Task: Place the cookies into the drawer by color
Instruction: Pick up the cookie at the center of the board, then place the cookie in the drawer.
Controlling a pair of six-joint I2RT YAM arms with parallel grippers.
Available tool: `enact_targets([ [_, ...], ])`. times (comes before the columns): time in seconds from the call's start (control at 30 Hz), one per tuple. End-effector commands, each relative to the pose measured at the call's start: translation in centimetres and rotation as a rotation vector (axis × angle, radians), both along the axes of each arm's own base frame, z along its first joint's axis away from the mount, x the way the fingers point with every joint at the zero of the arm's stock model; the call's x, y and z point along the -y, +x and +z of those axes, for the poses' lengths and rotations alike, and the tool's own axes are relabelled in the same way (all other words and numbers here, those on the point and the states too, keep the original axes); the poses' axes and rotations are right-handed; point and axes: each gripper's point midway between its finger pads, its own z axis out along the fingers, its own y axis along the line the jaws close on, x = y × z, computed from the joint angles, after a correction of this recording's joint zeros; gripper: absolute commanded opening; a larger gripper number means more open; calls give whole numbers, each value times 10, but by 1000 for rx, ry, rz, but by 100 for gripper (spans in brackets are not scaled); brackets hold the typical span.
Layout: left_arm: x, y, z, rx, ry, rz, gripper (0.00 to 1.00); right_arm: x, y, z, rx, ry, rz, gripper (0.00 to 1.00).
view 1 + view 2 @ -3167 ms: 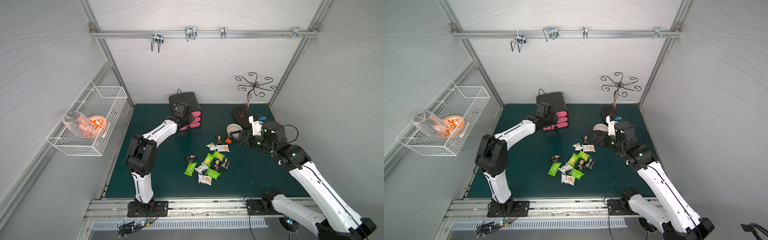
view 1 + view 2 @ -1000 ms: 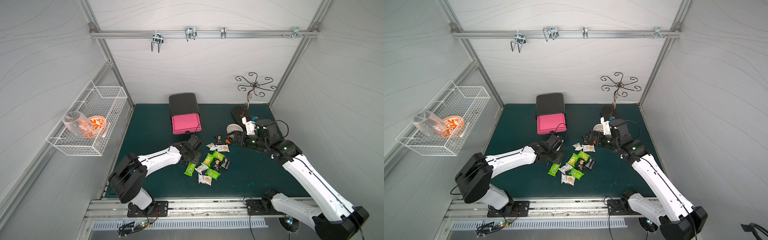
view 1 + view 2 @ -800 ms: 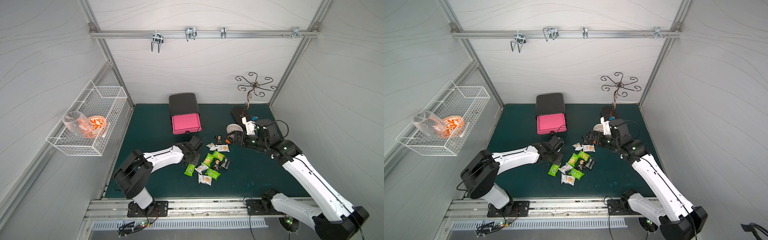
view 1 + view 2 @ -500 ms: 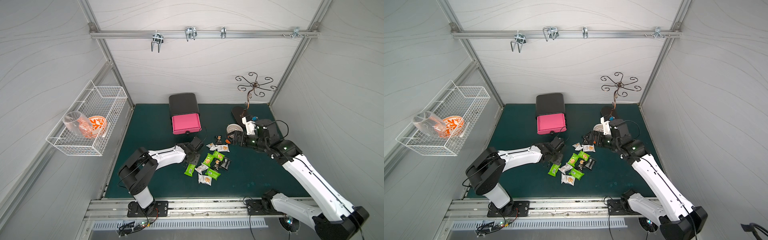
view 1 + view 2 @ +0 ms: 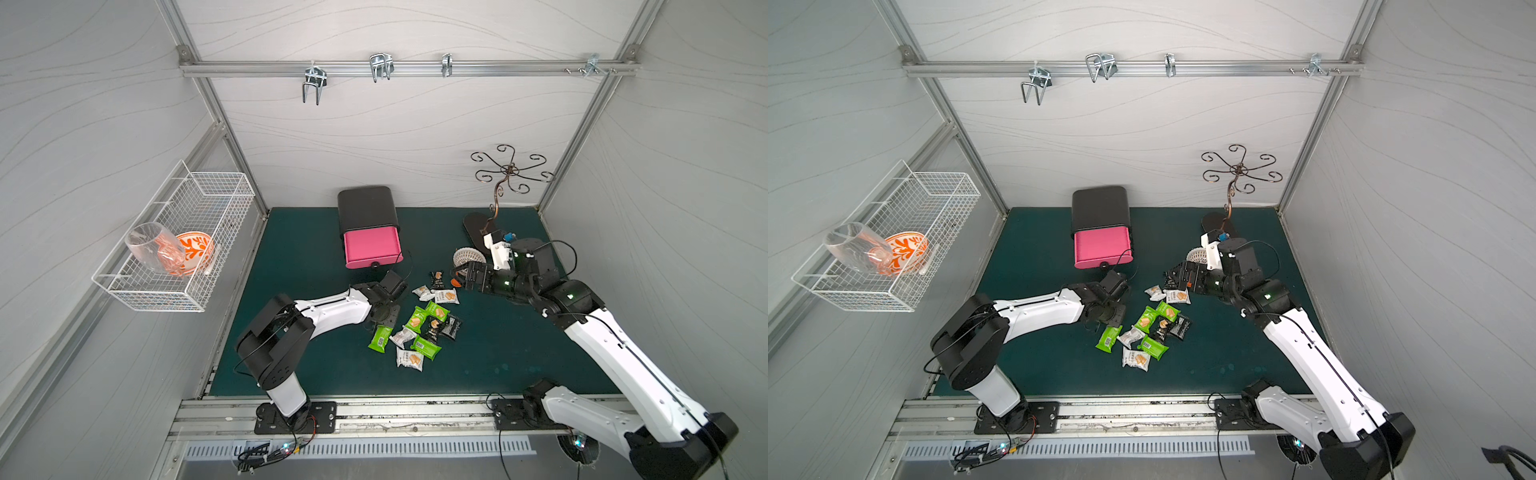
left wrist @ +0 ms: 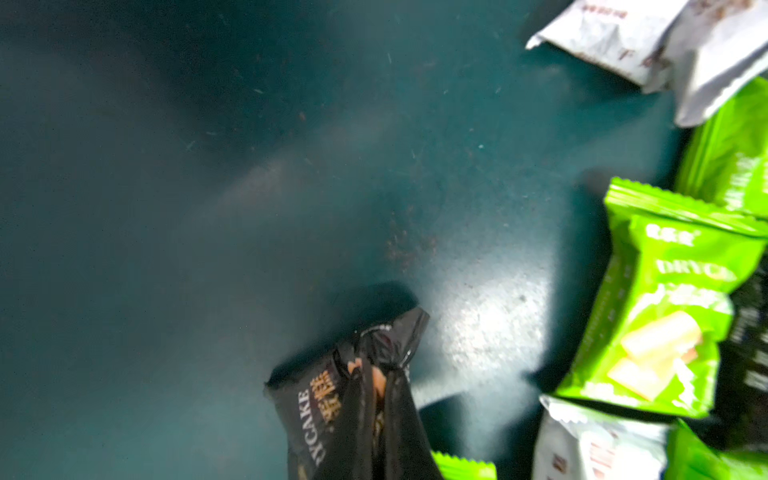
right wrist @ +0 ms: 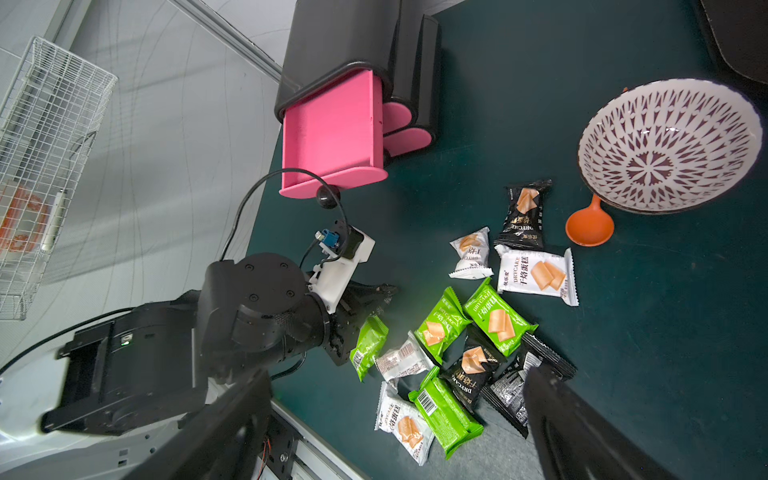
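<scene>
My left gripper next needs to rise outward over the pink drawer's bare inside, then lower and release the black packet, since the drawer stands outward of it.
The cookies (image 5: 424, 328) lie as a loose pile of green, white and black packets mid-mat, seen in both top views (image 5: 1150, 328) and in the right wrist view (image 7: 478, 332). My left gripper (image 5: 384, 318) sits at the pile's left edge, shut on a crumpled black cookie packet (image 6: 353, 395) just above the mat. The pink drawer (image 5: 372, 247) stands pulled open from its black cabinet, and the part of its inside that shows is bare. My right gripper (image 5: 467, 276) hovers open at the pile's far right side, near a black packet (image 5: 436, 279), holding nothing.
A patterned bowl (image 7: 669, 145) and an orange scoop (image 7: 589, 226) sit by the right gripper. A metal hook stand (image 5: 498, 183) rises at the back right. A wire basket (image 5: 183, 232) with a glass and a dish hangs on the left wall.
The left arm came from the drawer, now pulled open, to the pile, and its jaws closed on the black packet. The right arm has barely moved.
</scene>
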Motion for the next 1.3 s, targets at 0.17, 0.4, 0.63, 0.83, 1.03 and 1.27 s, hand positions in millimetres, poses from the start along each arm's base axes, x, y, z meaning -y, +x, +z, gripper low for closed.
enact_targets([
  [0.17, 37, 23, 101, 146, -171, -112, 0, -2, 0, 3, 9, 10, 9, 99],
  [0.4, 41, 51, 191, 362, -201, -125, 0, -2, 0, 5, 16, 11, 10, 99],
  [0.63, 8, 95, 244, 468, -151, -9, 0, -2, 1, 4, 16, 15, 7, 99],
  [0.83, -35, 135, 244, 483, -84, 120, 0, -4, 4, 8, 27, 22, 4, 99],
  [1.03, -59, 165, 224, 460, -41, 201, 0, -4, 5, 9, 31, 24, 5, 99],
  [1.27, -68, 180, 189, 384, -4, 234, 0, -3, 3, 10, 32, 25, -1, 99],
])
